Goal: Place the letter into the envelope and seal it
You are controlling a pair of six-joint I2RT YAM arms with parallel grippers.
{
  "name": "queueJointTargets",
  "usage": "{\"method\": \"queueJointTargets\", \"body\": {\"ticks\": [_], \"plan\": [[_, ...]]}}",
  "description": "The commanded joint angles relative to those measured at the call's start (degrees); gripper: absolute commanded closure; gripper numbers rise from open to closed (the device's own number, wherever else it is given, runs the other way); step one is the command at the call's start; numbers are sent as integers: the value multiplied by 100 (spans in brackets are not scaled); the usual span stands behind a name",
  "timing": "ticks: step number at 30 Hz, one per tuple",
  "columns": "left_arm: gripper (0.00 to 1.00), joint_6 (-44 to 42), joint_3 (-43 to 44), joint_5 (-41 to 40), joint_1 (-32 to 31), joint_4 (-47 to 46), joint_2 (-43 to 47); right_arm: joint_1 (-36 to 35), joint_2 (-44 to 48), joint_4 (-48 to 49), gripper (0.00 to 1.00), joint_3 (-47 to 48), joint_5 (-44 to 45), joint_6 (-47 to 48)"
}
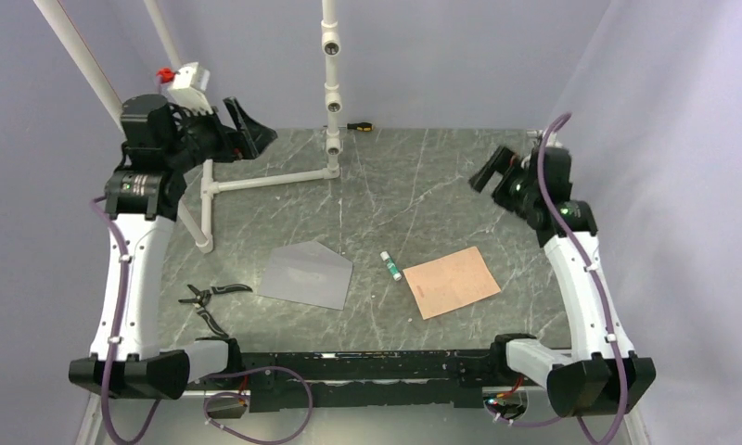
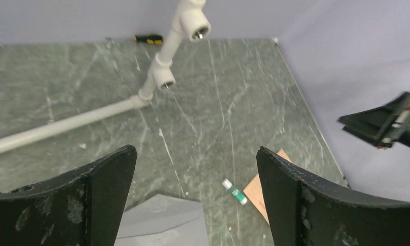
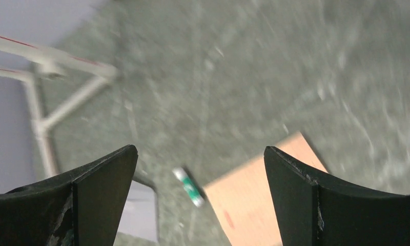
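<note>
The letter's edge away from the glue stick [image 3: 314,159] has bare marble that leaves room, so I will move my right gripper back and down to it next.
The tan-orange letter [image 1: 453,282] lies flat on the marble table, right of centre, and shows again as a corner [image 2: 258,188] and a wider patch [image 3: 254,202]. The light grey envelope [image 1: 307,274] lies left of centre with its flap pointing to the far side; part of it shows low in the wrist views [image 2: 164,225] [image 3: 137,212]. My left gripper [image 1: 247,130] hangs high at the back left, open and holding nothing [image 2: 197,154]. At the back right, my right gripper [image 1: 490,169] is raised too, jaws wide apart over the table [image 3: 200,149].
A green and white glue stick [image 1: 390,265] lies between envelope and letter. Black-handled pliers [image 1: 205,295] rest by the left arm. A white pipe frame [image 1: 265,181] stands at the back left, and a screwdriver [image 1: 358,126] lies at the far edge. Grey walls enclose the table.
</note>
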State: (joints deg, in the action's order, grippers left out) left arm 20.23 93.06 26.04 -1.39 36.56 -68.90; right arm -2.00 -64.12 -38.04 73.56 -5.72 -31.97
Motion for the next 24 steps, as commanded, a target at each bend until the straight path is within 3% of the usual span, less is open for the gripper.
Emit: {"method": "queueJointTargets", "body": {"ticks": [1,6,11,16,24], "plan": [[7,-207,-308,764,-177,-534,-81,170,431,-214,0,-1392,522,-492],[7,-298,-502,-239,-387,-239,-171,984,524,-686,1,-2636,496,-979],[7,-601,-565,-93,-641,-172,-275,1468,889,-788,6,-3701,159,-1434],[7,-670,-428,352,-728,-266,-388,1545,563,-241,27,-4430,-475,-1972],[7,-770,-256,85,-771,-175,-450,1545,247,900,31,-4989,-542,-2263]]}}
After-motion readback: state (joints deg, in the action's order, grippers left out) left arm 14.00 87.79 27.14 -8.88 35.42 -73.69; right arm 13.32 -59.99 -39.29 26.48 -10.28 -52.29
